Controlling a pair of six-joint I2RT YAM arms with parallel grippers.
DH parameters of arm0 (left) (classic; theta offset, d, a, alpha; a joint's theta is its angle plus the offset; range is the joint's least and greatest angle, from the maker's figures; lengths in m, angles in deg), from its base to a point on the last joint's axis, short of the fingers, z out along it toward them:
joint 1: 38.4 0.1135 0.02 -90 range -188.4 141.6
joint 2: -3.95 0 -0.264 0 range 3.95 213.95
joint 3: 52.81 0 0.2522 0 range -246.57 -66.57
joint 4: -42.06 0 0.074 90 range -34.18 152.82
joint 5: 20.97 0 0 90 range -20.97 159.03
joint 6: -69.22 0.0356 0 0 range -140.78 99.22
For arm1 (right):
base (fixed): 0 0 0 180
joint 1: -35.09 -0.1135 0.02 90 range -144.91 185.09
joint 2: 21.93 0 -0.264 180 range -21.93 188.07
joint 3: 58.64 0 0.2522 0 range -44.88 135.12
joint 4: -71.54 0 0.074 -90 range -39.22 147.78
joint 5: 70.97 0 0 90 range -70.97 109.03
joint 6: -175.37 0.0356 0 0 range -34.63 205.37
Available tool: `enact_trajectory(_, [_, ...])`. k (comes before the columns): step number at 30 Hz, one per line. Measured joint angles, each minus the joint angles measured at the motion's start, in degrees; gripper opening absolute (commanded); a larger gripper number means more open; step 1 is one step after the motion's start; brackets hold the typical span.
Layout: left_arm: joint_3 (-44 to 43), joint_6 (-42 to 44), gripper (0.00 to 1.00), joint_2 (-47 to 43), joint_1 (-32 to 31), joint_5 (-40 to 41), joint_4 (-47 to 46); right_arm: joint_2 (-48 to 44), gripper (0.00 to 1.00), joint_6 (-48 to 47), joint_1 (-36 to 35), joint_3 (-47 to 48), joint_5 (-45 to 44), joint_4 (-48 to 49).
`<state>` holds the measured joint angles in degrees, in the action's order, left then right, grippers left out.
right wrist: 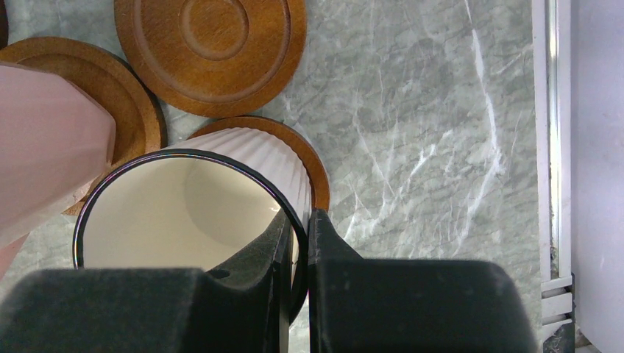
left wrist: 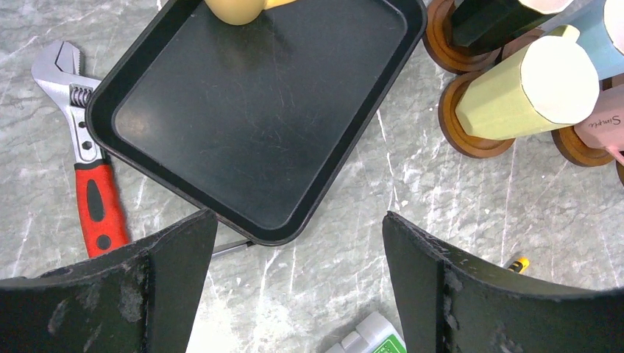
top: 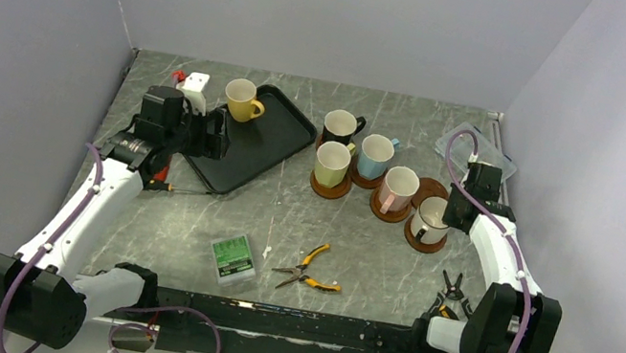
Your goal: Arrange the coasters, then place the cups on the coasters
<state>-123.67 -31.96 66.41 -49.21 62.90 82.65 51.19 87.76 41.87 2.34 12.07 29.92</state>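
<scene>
This cup alone still stands on the tray (top: pixel 271 145), so my left gripper moves outward and down onto the yellow-orange cup's rim (top: pixel 228 90) opposite its handle next.
The cream-white cup (right wrist: pixel 250 165) stands on a reddish-brown coaster (right wrist: pixel 315 168), and my right gripper (right wrist: pixel 300 218) is shut on its rim, one finger inside and one outside. In the top view that gripper (top: pixel 450 212) is at the right end of the group. An empty coaster (right wrist: pixel 210 44) lies just beyond, beside the pink cup (top: pixel 399 190). The black (top: pixel 339 128), light blue (top: pixel 376 157) and yellow-green (top: pixel 332 164) cups each sit on a coaster. The yellow-orange cup (top: pixel 243 99) stands on the black tray (top: pixel 271 145). My left gripper (left wrist: pixel 298 224) hangs open and empty over the tray's near corner.
A red-handled wrench (left wrist: pixel 88 176) lies left of the tray. A green box (top: pixel 233 258) and yellow-handled pliers (top: pixel 307 273) lie near the front. A clear container (top: pixel 479 148) sits at the back right.
</scene>
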Motion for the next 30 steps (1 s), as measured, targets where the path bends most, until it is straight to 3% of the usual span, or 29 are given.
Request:
enact_trajectory(7, [0.0, 0.1, 0.88, 0.0, -0.4, 0.0, 0.0, 0.0, 0.0, 0.1, 0.0, 0.0, 0.0, 0.0])
enact_trajectory(18, [0.0, 1.0, 0.88, 0.0, -1.1, 0.1, 0.0, -0.1, 0.35, 0.4, 0.1, 0.0, -1.0, 0.0])
enact_trajectory(30, [0.0, 1.0, 0.88, 0.0, -1.3, 0.4, 0.0, -2.1, 0.54, 0.7, 0.1, 0.0, -1.5, 0.0])
